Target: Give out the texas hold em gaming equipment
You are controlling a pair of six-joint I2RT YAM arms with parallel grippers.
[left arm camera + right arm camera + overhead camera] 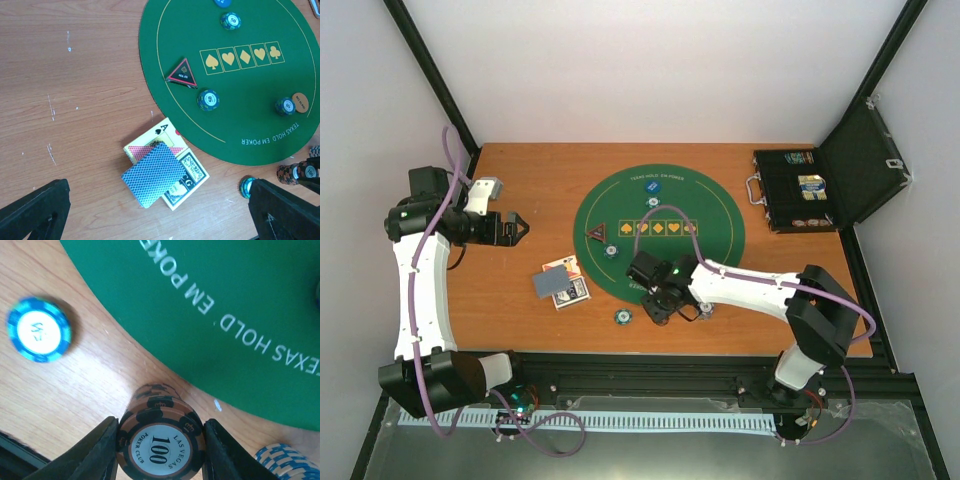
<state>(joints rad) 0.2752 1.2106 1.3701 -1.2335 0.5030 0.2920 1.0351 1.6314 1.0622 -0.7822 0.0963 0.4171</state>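
I will lift my right gripper, carry it outward over the mat between triangle marker and spade, since that gap is bare, and lower it to release the chips.
My right gripper (161, 437) is shut on a short stack of brown 100 chips (161, 447) that stands on the wood just off the green mat's (225, 300) near edge; in the top view the gripper (660, 308) covers the stack. A blue chip (38, 329) lies to its left. My left gripper (517, 228) is open and empty, high over the table's left; in its wrist view the gripper (160, 220) hangs above blue-grey-backed cards (154, 175). On the mat lie the triangle marker (182, 74), chips (208, 99), an orange disc (300, 101) and a blue disc (222, 2).
The black hinged case (800, 190) stands open at the back right with more chips inside. A pale blue striped stack (287, 462) sits just right of the held chips. The table's near edge and a black rail run close below the right gripper.
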